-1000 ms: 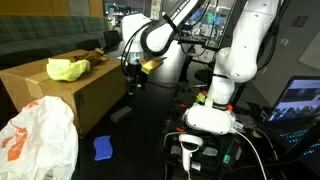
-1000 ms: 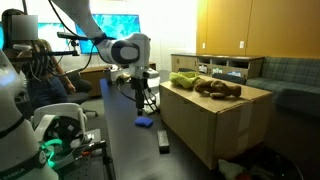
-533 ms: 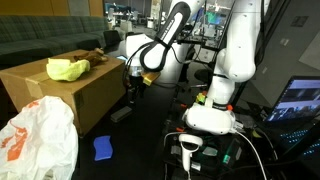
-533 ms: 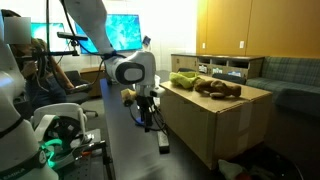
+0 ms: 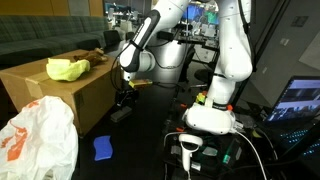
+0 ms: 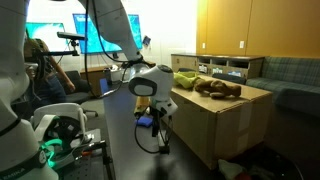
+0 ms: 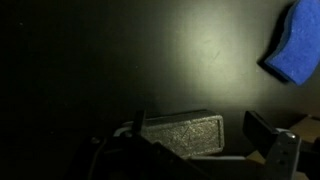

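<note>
I will next turn my gripper and lower it onto the grey rectangular block (image 7: pixel 182 136), so that its fingers come to the block's long sides.
My gripper (image 5: pixel 125 101) hangs low over the dark floor beside a cardboard box (image 5: pixel 62 96). In the wrist view the gripper (image 7: pixel 200 126) is open, with a grey rectangular block (image 7: pixel 182 136) lying on the floor between its fingers. I cannot tell whether the fingers touch it. The block also shows in both exterior views (image 5: pixel 120 114) (image 6: pixel 163 147), just below the gripper (image 6: pixel 159 133). A blue pad (image 7: pixel 296 44) lies on the floor a little way off, seen in both exterior views (image 5: pixel 103 148) (image 6: pixel 146 123).
The cardboard box (image 6: pixel 205 118) carries a green item (image 5: pixel 67 69) (image 6: pixel 183 79) and a brown soft item (image 6: pixel 218 88). A white plastic bag (image 5: pixel 35 135) sits in front. The robot's white base (image 5: pixel 210 116) and cables stand nearby.
The arm has swung down from beside the box top to just above the floor. The gripper now sits over the grey block.
</note>
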Motion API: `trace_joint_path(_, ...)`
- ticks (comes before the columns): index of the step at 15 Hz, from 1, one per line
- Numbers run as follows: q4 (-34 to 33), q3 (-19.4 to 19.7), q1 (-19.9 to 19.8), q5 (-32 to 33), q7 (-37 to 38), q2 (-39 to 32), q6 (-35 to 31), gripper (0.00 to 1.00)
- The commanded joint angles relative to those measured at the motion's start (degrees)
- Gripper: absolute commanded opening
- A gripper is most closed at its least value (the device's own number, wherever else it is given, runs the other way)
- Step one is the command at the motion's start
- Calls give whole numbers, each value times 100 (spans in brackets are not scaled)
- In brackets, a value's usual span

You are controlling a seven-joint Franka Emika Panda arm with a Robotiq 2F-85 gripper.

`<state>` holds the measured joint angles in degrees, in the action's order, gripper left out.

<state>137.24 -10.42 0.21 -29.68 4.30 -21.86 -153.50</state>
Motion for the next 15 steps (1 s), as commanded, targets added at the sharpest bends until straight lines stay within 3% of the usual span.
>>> trace_joint_path(1,-509,-102,-212,-679,205,-580,-92,100)
trace_joint_path(8,-665,65,-74,-2003,921,-1132,-660,100)
trace_joint_path(15,-514,190,168,-2616,1968,-1141,-1328,100)
